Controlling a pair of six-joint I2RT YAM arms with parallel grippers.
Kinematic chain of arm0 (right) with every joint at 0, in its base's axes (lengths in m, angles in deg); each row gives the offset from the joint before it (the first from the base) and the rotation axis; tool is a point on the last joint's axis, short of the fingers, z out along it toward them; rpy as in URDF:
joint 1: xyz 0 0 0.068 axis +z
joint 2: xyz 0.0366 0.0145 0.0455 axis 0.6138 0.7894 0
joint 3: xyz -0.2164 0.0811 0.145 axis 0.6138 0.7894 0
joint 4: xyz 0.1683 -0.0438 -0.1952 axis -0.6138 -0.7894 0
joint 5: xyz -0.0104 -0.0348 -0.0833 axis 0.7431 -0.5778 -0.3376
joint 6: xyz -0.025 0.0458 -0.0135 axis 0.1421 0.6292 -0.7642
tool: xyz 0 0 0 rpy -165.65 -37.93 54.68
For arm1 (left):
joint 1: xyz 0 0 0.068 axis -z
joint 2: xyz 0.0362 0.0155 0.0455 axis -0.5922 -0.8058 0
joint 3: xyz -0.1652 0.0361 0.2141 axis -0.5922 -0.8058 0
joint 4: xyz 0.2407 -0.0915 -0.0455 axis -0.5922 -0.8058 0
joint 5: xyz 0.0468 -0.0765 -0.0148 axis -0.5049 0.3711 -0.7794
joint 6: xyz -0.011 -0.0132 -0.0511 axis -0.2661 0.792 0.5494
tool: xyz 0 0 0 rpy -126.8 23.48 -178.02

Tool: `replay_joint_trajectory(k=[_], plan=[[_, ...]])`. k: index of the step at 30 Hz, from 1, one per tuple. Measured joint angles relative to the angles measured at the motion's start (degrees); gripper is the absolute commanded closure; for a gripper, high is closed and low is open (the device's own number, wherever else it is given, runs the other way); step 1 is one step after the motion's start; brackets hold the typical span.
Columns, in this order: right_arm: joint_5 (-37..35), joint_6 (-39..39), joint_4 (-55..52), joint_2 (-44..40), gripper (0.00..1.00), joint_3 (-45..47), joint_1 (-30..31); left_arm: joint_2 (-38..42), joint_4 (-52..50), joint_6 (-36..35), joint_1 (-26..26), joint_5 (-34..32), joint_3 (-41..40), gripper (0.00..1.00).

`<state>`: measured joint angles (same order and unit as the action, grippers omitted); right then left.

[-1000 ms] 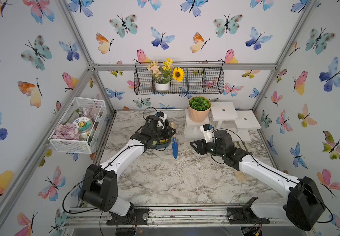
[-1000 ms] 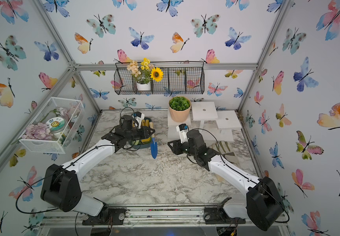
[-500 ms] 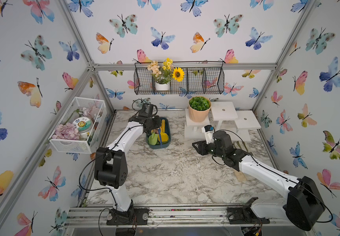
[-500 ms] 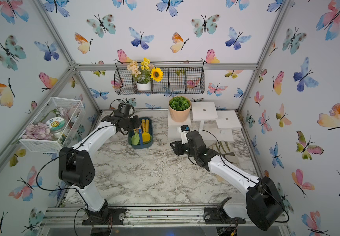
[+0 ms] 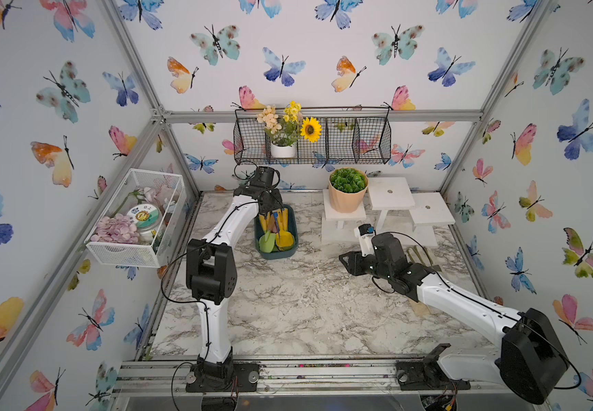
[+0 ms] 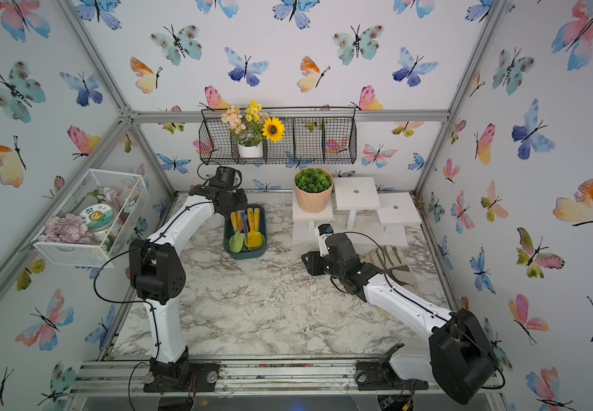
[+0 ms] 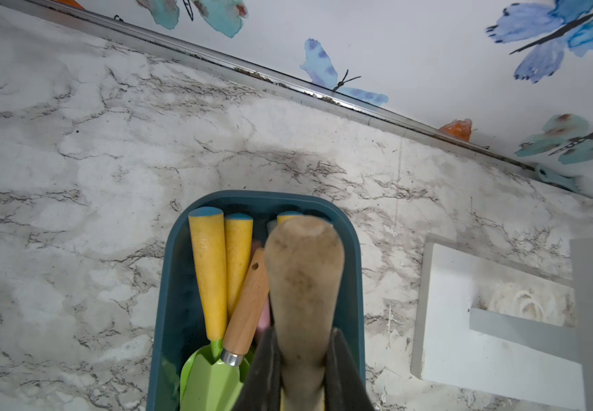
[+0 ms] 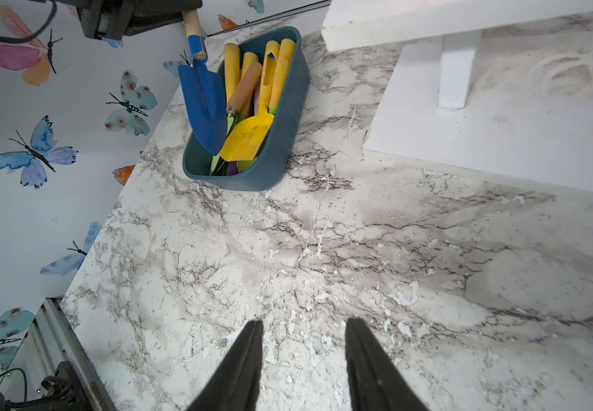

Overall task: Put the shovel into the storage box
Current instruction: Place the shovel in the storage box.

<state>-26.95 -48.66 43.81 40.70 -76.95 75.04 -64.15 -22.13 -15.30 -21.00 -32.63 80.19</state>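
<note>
The robot's left gripper needs to lower the still-hanging blade next onto the tools in the side of the storage box by the white stands and release the handle, since that side lies below.
My left gripper (image 7: 304, 341) is shut on the worn wooden handle (image 7: 304, 284) of the blue shovel (image 8: 204, 106). It holds the shovel blade-down over the dark teal storage box (image 8: 273, 142). In the right wrist view the blade tip dips past the box's rim on the side nearest the wall. Both top views show the storage box (image 5: 276, 254) (image 6: 245, 257) at the back left of the table, with the left gripper (image 5: 270, 210) over its far end. My right gripper (image 8: 302, 323) stands open and empty above bare marble, right of the box.
Yellow, green and wooden-handled tools (image 8: 248, 138) fill the storage box. A potted plant (image 5: 347, 190) on white stepped stands (image 5: 391, 194) sits right of it. Gloves (image 5: 419, 254) lie behind the right arm. A white wire basket (image 5: 134, 217) and a black flower basket (image 5: 313, 140) hang on the walls.
My left arm swung from the table's middle back to the storage box, carrying the shovel with it. The right arm has hardly moved.
</note>
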Motion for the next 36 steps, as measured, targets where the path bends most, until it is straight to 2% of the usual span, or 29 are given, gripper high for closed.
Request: replay_joint_trajectory(k=[8, 15, 19, 27, 36], plan=[[-0.1, 0.0, -0.2, 0.0, 0.57, 0.0, 0.0, -5.7, -4.3, 0.3, 0.4, -2.5, 6.4, 0.98], [-0.1, 0.0, -0.3, 0.3, 0.57, 0.0, 0.0, -7.2, -5.5, 0.4, 1.2, -3.9, 7.6, 0.95], [-0.3, 0.0, -0.3, 0.3, 0.57, 0.0, 0.0, -8.2, -5.9, 0.5, 2.0, -4.1, 7.9, 0.88], [-0.7, 0.1, -0.2, 0.3, 0.57, 0.8, 0.0, -8.9, -6.6, 0.7, 2.8, -4.2, 8.0, 0.61], [-0.9, 0.5, -0.2, 0.3, 0.57, 1.5, 0.0, -8.9, -6.9, 0.9, 2.9, -4.2, 6.5, 0.62]])
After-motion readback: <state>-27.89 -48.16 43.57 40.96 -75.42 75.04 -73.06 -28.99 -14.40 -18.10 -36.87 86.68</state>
